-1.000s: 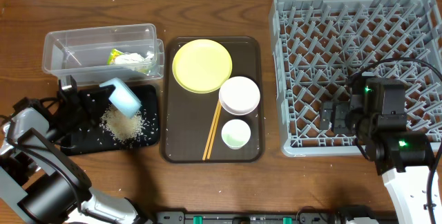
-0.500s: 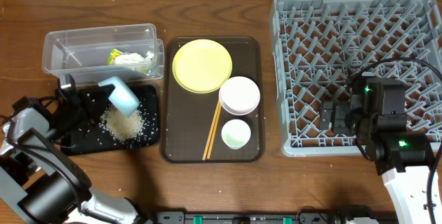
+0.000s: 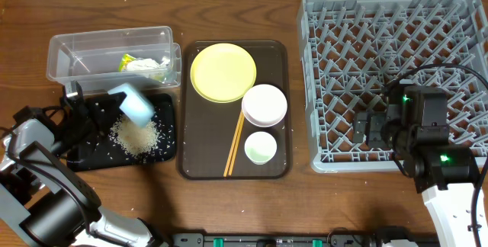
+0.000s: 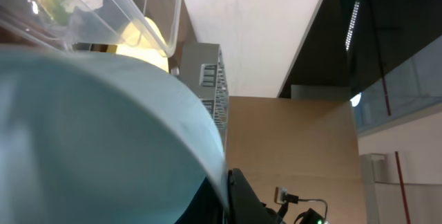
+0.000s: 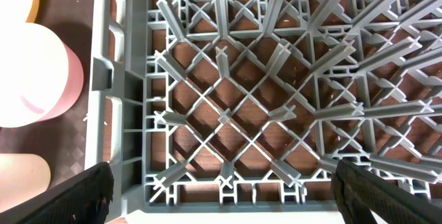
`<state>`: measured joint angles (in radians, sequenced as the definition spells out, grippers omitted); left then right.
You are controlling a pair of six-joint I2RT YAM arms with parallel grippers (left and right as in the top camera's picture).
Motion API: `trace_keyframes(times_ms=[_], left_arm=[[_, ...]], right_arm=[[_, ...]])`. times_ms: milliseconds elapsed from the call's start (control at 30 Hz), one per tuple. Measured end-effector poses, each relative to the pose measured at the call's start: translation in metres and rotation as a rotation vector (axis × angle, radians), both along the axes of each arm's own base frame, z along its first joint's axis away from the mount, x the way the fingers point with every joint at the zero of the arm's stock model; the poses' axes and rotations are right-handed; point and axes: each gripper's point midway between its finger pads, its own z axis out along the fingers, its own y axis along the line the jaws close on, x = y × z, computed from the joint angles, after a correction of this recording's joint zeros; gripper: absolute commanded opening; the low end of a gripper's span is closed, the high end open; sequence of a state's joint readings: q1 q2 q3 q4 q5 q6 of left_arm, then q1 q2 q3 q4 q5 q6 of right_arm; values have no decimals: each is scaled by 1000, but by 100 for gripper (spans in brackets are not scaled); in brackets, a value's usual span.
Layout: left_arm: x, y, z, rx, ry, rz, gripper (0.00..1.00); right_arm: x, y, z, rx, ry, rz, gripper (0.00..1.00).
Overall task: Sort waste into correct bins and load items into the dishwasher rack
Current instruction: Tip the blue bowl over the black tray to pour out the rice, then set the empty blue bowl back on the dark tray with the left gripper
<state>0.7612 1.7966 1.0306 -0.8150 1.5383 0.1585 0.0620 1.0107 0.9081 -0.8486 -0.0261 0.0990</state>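
Rice lies in the black tray (image 3: 91,152), so my left gripper will swing over the brown serving tray, turn the bowl upright and lower it beside the chopsticks.
My left gripper (image 3: 113,104) is shut on the rim of the light blue bowl (image 3: 137,107), holding it tipped above the black tray (image 3: 91,152). A pile of white rice scraps (image 3: 136,136) lies in that tray. In the left wrist view the bowl (image 4: 97,141) fills the lower left, with two dark fingers (image 4: 243,198) pinching its rim. The clear tub (image 3: 76,56) holds the snack wrapper and tissue (image 3: 145,65). My right gripper (image 3: 372,129) hovers open over the front left corner of the grey rack (image 3: 396,41); its fingertips (image 5: 84,195) frame bare lattice (image 5: 228,113).
On the brown serving tray (image 3: 194,144) sit the yellow plate (image 3: 223,72), white bowl (image 3: 264,104), small white cup (image 3: 260,148) and chopsticks (image 3: 235,142). The tub stands directly behind the black tray. Stray rice grains dot the black tray's left side.
The tipped blue bowl has shifted slightly left and back over the black tray. The right arm has not moved.
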Motion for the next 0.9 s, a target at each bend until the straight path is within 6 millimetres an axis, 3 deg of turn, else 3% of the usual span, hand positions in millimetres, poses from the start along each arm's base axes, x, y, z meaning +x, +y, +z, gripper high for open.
trace_keyframes(times_ms=[333, 500, 667, 800, 900], left_arm=[[-1, -1, 0, -6, 7, 0, 6], [1, -13, 1, -2, 10, -37, 6], [-1, -60, 7, 105, 23, -177, 6], [-12, -118, 9, 283, 17, -364, 6], [-25, -158, -2, 420, 27, -509, 6]], right_arm=[[0, 0, 0, 0, 2, 0, 99], [0, 0, 0, 0, 2, 0, 99], [0, 0, 0, 0, 0, 0, 99], [0, 0, 0, 0, 0, 0, 99], [0, 0, 0, 0, -1, 0, 99]])
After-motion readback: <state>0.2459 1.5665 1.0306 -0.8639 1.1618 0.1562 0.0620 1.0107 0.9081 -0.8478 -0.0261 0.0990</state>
